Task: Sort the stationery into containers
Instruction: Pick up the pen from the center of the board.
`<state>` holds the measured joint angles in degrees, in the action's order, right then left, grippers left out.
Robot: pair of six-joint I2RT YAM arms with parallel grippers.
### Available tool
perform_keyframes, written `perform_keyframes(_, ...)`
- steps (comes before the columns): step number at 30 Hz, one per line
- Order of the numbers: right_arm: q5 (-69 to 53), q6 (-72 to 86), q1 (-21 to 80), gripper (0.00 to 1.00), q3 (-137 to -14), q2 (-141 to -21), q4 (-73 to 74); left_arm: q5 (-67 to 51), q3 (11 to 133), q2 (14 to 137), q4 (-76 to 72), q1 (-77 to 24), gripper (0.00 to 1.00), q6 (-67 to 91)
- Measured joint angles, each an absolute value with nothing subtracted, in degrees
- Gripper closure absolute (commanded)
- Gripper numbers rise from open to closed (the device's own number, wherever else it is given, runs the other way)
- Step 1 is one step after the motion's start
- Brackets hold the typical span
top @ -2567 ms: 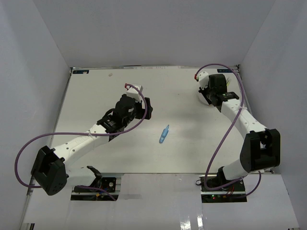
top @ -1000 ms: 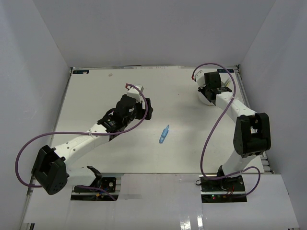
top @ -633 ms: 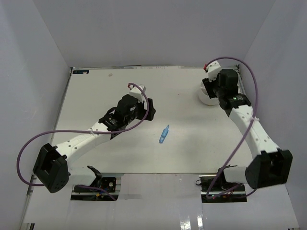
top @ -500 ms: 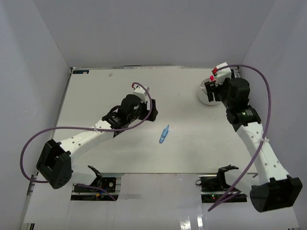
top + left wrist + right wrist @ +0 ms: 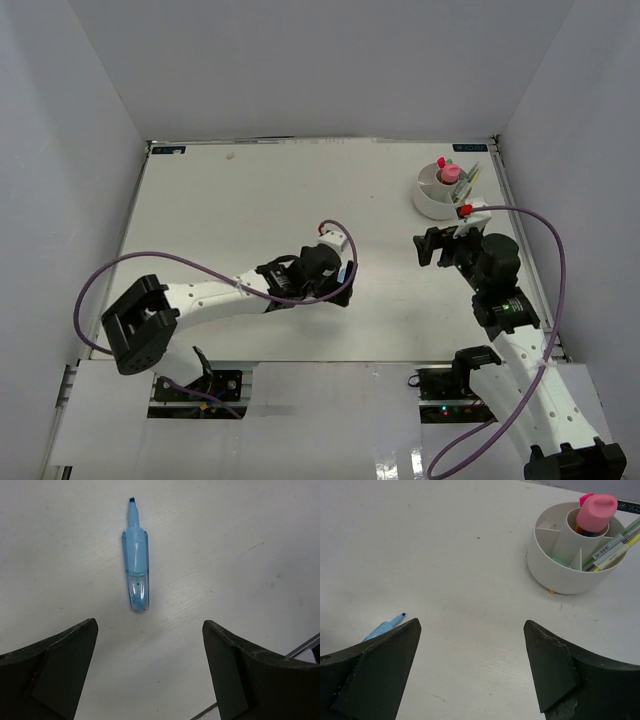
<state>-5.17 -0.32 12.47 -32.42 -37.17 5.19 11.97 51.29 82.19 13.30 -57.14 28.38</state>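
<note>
The clear tail end [image 5: 138,596] of the blue pen [image 5: 135,562] is nearest to my left gripper's open fingers, so that gripper needs to go down toward the tabletop and onto it next.
A light blue pen [image 5: 135,562] lies flat on the white table, just ahead of my left gripper [image 5: 150,625]. That gripper is open above the table, with nothing between its fingers. In the top view the left gripper [image 5: 340,274] covers the pen. The container, a round white tub [image 5: 560,575] with dividers, stands at the far right [image 5: 430,200]. It holds a pink-capped glue stick [image 5: 596,511] in its centre tube and green pens [image 5: 612,545] at the side. My right gripper [image 5: 472,622] hangs open and empty, near of the tub [image 5: 437,246]. The blue pen's tip [image 5: 390,622] shows beside its left finger.
White walls enclose the table on the left, back and right. Purple cables loop from both arms. A small yellow speck [image 5: 551,591] lies at the tub's foot.
My right gripper has opened and drawn back from the tub toward the near side, uncovering the pink-capped glue stick in it. My left arm has swung right, over the blue pen.
</note>
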Motion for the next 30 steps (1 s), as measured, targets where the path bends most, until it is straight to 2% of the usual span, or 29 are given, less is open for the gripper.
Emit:
perform_keyframes(10, -7.51, 5.41, 12.47, 0.10, -27.05, -30.11, 1.91, 21.87, 55.13, 98.08, 17.85, -63.18, 0.15, 33.61)
perform_keyframes(17, -9.23, 6.04, 12.47, 0.10, -25.85, -28.56, 1.28, 24.93, 58.76, 101.41, 18.35, -63.35, 0.27, 34.96)
perform_keyframes(30, -9.89, 6.09, 12.47, 0.10, -25.28, -27.20, 1.08, 25.08, 59.79, 102.50, 18.41, -63.46, 0.37, 34.89)
